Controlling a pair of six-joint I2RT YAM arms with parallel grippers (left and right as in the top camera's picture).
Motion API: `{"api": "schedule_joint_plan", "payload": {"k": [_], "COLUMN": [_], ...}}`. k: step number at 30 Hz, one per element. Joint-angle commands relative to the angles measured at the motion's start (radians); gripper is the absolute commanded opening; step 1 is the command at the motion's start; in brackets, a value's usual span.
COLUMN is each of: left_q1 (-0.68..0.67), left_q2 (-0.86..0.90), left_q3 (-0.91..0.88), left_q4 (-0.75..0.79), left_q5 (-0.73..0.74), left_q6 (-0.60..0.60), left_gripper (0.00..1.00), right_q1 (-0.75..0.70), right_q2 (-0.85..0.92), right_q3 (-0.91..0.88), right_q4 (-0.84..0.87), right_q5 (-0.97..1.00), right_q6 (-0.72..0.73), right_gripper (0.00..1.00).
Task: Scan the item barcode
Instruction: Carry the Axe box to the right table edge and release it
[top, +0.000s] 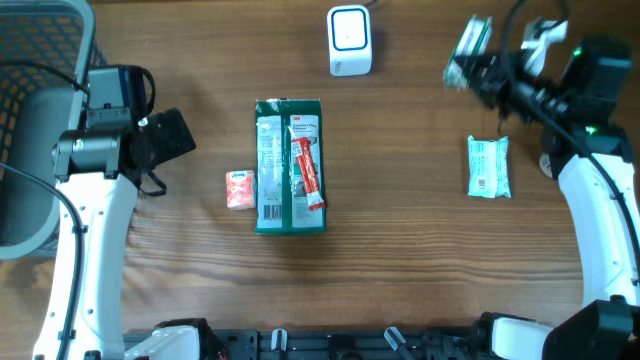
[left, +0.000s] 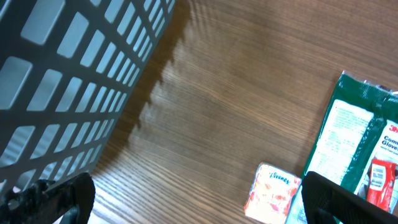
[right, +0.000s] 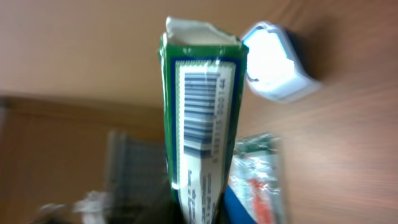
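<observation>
The robot will next tilt its right gripper and bring it back and down to let go of the slim packet (top: 467, 48) on bare wood (top: 453, 162) beside the teal packet, where the tabletop is clear.
My right gripper (top: 482, 66) is shut on a slim green-and-white packet (top: 467, 48) and holds it in the air at the back right. In the right wrist view the packet (right: 202, 118) stands on end between the jaws, its barcode side toward the camera. The white scanner (top: 350, 41) stands at the back centre, to the left of the held packet; in the right wrist view the scanner (right: 273, 62) shows just behind the packet's top. My left gripper (top: 176, 135) hovers open over the left of the table, nothing between its fingers (left: 348, 199).
A large green glove package (top: 290, 166) lies mid-table with a small orange Kleenex pack (top: 240, 189) at its left. A teal packet (top: 488, 167) lies at the right. A dark mesh basket (top: 40, 60) fills the back left corner.
</observation>
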Motion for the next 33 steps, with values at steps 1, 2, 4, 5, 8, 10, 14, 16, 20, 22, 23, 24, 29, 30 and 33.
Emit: {"api": "schedule_joint_plan", "payload": {"k": [1,2,4,5,8,10,14,16,20,22,23,24,29,30,33], "left_q1": [0.005,0.005,0.005,0.005,0.005,0.005,0.005,0.005,0.005,0.005,0.005,0.005,0.005,0.005,0.005], "left_q2": [-0.013,-0.013,-0.013,-0.013,-0.013,-0.013,-0.013,-0.013,-0.013,-0.013,-0.013,-0.013,-0.013,-0.013,-0.013], "left_q3": [0.014,0.014,0.014,0.014,0.014,0.014,0.014,0.014,0.014,0.014,0.014,0.014,0.014,0.014,0.014], "left_q4": [0.002,0.002,0.002,0.002,0.002,0.002,0.002,0.002,0.002,0.002,0.002,0.002,0.002,0.002,0.002], "left_q5": [-0.016,-0.016,-0.016,-0.016,-0.016,-0.016,-0.016,-0.016,-0.016,-0.016,-0.016,-0.016,-0.016,-0.016,-0.016], "left_q6": [-0.009,-0.009,-0.009,-0.009,-0.009,-0.009,-0.009,-0.009,-0.009,-0.009,-0.009,-0.009,-0.009,-0.009,-0.009], "left_gripper": [1.0,1.0,1.0,1.0,1.0,1.0,1.0,1.0,1.0,1.0,1.0,1.0,1.0,1.0,1.0], "right_q1": [0.008,0.008,0.015,0.021,0.046,0.079,0.141,0.167,0.18,0.18,0.18,0.18,0.18,0.18,0.18], "right_q2": [-0.016,-0.016,-0.016,-0.016,-0.016,-0.005,0.038,0.073,0.143,0.179,0.196,0.211,0.264,0.267,0.267], "right_q3": [0.009,0.006,0.0,-0.006,-0.05,-0.096,-0.189,-0.232,-0.264,-0.264,-0.264,-0.264,-0.264,-0.264,-0.264], "right_q4": [-0.248,-0.307,-0.407,-0.444,-0.452,-0.423,-0.344,-0.297,-0.255,-0.249,-0.242,-0.235,-0.244,-0.252,-0.255], "right_q5": [0.267,0.32,0.409,0.451,0.481,0.526,0.642,0.716,0.838,0.881,0.898,0.911,1.101,1.135,1.145], "right_q6": [-0.552,-0.601,-0.681,-0.705,-0.672,-0.672,-0.671,-0.671,-0.671,-0.671,-0.671,-0.671,-0.604,-0.589,-0.582], "right_gripper": [0.05,0.05,0.06,0.06,0.07,0.07,0.09,0.09,0.08,0.08,0.08,0.1,0.33,0.37,0.56]}}
